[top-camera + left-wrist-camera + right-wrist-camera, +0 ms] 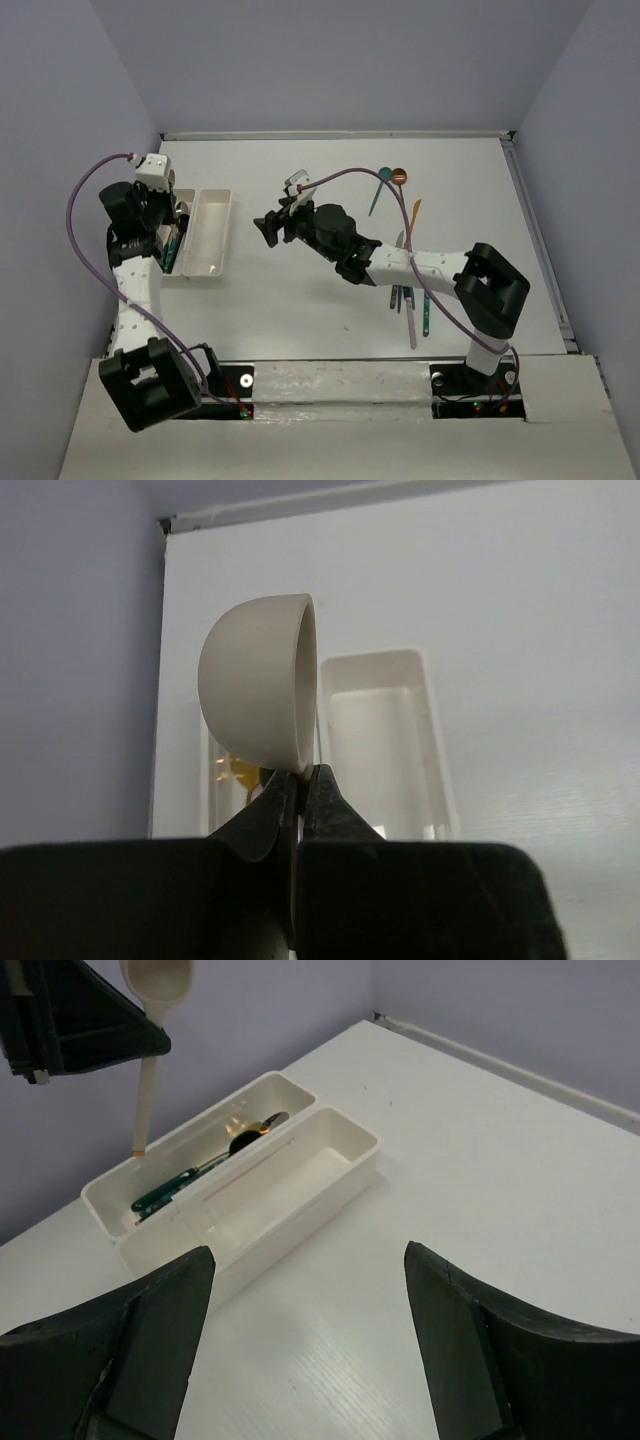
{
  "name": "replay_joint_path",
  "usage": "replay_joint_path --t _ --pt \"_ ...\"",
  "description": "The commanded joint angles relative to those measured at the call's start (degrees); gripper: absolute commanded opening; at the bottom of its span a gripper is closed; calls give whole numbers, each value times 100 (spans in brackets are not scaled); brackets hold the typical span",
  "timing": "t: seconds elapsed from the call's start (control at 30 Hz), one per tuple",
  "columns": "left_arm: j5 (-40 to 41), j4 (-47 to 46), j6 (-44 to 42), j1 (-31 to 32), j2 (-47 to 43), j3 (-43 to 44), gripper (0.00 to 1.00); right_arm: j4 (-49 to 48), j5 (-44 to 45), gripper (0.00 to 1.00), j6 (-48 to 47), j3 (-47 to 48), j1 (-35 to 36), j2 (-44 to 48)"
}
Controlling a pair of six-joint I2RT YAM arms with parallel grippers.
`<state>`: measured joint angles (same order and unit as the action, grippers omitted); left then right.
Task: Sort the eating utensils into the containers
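The beige spoon hangs upright above the far container (177, 234) (234, 781), where other utensils lie. The spoon comes down in next as my left gripper tilts its fingers downward.
My left gripper (300, 776) is shut on a beige spoon (260, 685), pinching it just below the bowl. In the right wrist view the spoon (148, 1070) hangs handle-down from the left gripper (150, 1042) above the far container (105, 1190). That container holds a teal utensil (165, 1195) and a dark gold one (250, 1135). The near container (340, 1155) has nothing in it. My right gripper (308, 1270) is open and empty over bare table, short of the containers (208, 235). More utensils (408, 300) lie at the table's right.
A teal spoon (384, 182), a brown-gold spoon (399, 178) and an orange utensil (415, 213) lie at the back right. Grey walls close in the table (300, 320) on the left, the back and the right. The right arm (400, 265) reaches across the middle.
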<state>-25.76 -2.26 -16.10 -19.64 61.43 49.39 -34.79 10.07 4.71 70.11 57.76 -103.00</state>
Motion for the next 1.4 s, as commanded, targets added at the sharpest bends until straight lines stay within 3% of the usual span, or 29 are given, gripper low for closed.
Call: replay_joint_path --t 0.0,0.27,0.5,0.63,0.67,0.7,0.8,0.9,1.1,1.2,1.37 --pt "343 490 -1141 -312 729 221 0 24 285 82 -75 -190 -45 360" --pt "589 543 -1352 -506 2276 589 0 349 347 82 -102 -181 -45 316" --pt "80 955 -1624 -506 2962 871 0 586 680 82 -32 -173 -45 290" --pt "-26 1026 -1651 -506 3129 967 1 1911 1024 82 810 528 -535 79" --pt "0 1009 -1660 -506 3138 985 6 2166 1015 82 1117 600 -668 35" --pt "62 991 -1668 -506 3147 985 20 2543 989 82 1259 636 -808 8" --pt "167 903 -1642 -506 3103 985 46 3055 796 81 1733 549 -1413 52" --pt "211 807 -1633 -506 3015 941 56 3267 917 80 1788 216 -1915 262" --pt "98 789 -1519 -506 2682 915 61 4214 709 71 1437 406 -2944 114" --pt "-8 789 -1467 -506 2445 871 63 4680 628 63 1183 907 -3498 -358" --pt "-87 754 -1458 -497 2067 704 65 5331 760 62 751 1909 -3991 -1133"
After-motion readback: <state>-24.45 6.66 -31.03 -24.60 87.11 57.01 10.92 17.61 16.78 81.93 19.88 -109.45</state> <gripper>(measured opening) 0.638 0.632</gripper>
